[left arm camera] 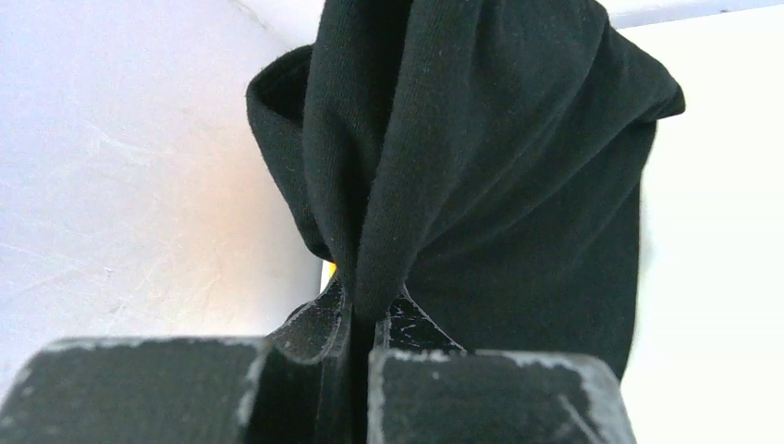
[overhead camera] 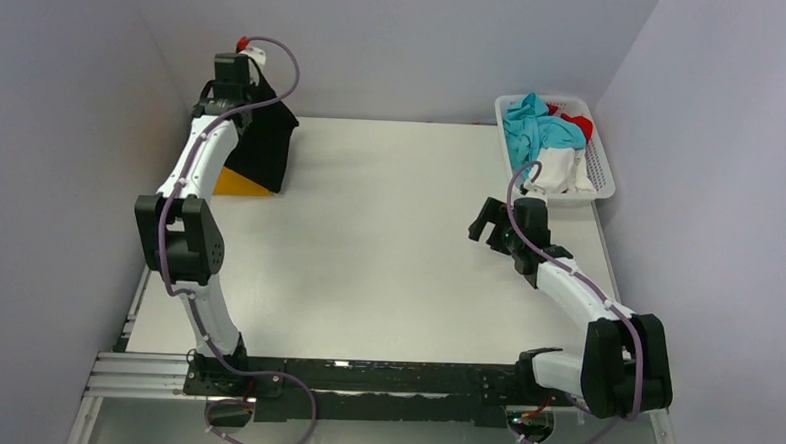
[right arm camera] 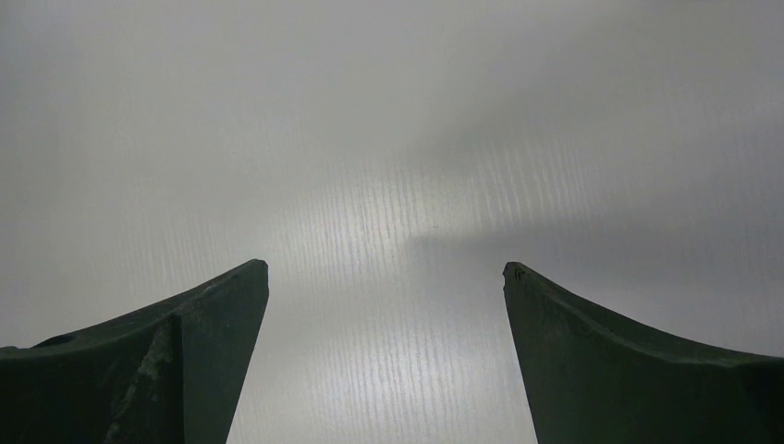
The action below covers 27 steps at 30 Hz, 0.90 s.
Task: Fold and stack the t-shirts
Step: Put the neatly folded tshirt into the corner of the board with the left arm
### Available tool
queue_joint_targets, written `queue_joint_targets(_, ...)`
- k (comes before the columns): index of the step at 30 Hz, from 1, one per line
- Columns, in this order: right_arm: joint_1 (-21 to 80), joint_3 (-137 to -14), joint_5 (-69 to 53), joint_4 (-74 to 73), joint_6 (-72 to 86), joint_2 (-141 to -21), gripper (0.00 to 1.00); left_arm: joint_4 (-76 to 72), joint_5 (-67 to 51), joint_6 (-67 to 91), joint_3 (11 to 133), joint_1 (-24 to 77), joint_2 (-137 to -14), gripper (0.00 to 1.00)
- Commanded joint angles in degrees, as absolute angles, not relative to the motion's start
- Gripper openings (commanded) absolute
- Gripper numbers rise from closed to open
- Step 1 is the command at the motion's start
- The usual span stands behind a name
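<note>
The black t-shirt's fold still hangs lifted, and the orange-yellow t-shirt (overhead camera: 239,183) (left arm camera: 328,271) lies below my left gripper. My left gripper will lower toward the side next and release the fold.
A black t-shirt (overhead camera: 268,142) hangs bunched at the table's far left corner, lifted off the surface. My left gripper (overhead camera: 236,97) is shut on its upper fold. In the left wrist view the black t-shirt (left arm camera: 481,157) is pinched between the two fingertips, with my left gripper (left arm camera: 365,310) clamped on the fold. An orange-yellow t-shirt (overhead camera: 239,183) lies on the table under the hanging cloth, and only one corner of it shows. My right gripper (overhead camera: 487,224) stands open right of centre, low over bare table. The right wrist view has my right gripper (right arm camera: 385,270) with nothing between its fingers.
A white lattice basket (overhead camera: 603,176) stands at the far right corner, holding teal, red and white clothes (overhead camera: 541,133). Grey walls close in the left, back and right sides. A black rail (overhead camera: 382,380) runs along the near edge between the arm bases.
</note>
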<state>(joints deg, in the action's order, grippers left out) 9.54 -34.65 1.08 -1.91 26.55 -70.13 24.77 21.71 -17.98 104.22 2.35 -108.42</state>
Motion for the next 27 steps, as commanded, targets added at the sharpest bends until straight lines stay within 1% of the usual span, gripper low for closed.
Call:
queue_joint_targets(1,9.2,-36.0,2.0,-1.2,25.9,-70.8,1.0,21.7,17.7,-14.8,105.0,-2.1,-111.7,0.0)
queue_joint_targets(6,9.2,-36.2,3.0,-1.6,25.8,-70.5,1.0,19.8,14.3,-16.1,105.8,-6.0,-116.6,0.0)
queue_joint_targets(11,9.2,-36.3,3.5,-1.5,25.6,-70.1,1.0,19.8,11.1,-14.7,109.6,-9.6,-122.1,0.0)
queue_joint_targets(12,9.3,-36.4,3.6,-1.5,25.6,-70.2,1.0,19.7,11.3,-14.6,110.3,-9.9,-123.0,0.02)
queue_joint_targets(13,9.2,-36.5,3.9,-1.7,25.6,-70.4,1.0,19.6,12.1,-14.6,111.0,-10.1,-124.3,0.11)
queue_joint_targets(14,9.3,-36.7,4.2,-2.0,25.6,-70.6,1.0,19.4,13.2,-14.6,111.8,-10.3,-125.2,0.31)
queue_joint_targets(15,9.3,-37.0,4.5,-2.4,25.6,-70.8,1.0,19.7,15.1,-14.3,112.8,-10.4,-126.1,0.74)
queue_joint_targets(16,9.2,-37.2,4.7,-2.8,25.6,-71.0,1.0,20.4,17.0,-13.5,114.2,-10.4,-126.9,0.96)
queue_joint_targets(17,9.2,-37.3,4.8,-3.0,25.6,-71.1,1.0,21.2,18.9,-12.4,115.6,-10.4,-127.4,0.99)
queue_joint_targets(21,9.3,-37.3,5.5,-3.4,25.7,-70.6,1.0,22.5,22.7,-5.9,117.5,-10.5,-125.0,0.99)
queue_joint_targets(24,9.2,-37.0,5.4,-3.4,25.8,-69.2,1.0,21.5,19.6,1.3,112.8,-10.2,-119.0,0.99)
queue_joint_targets(27,9.2,-36.3,5.1,-3.3,26.0,-67.7,1.0,19.5,13.8,6.5,106.9,-9.4,-112.3,0.99)
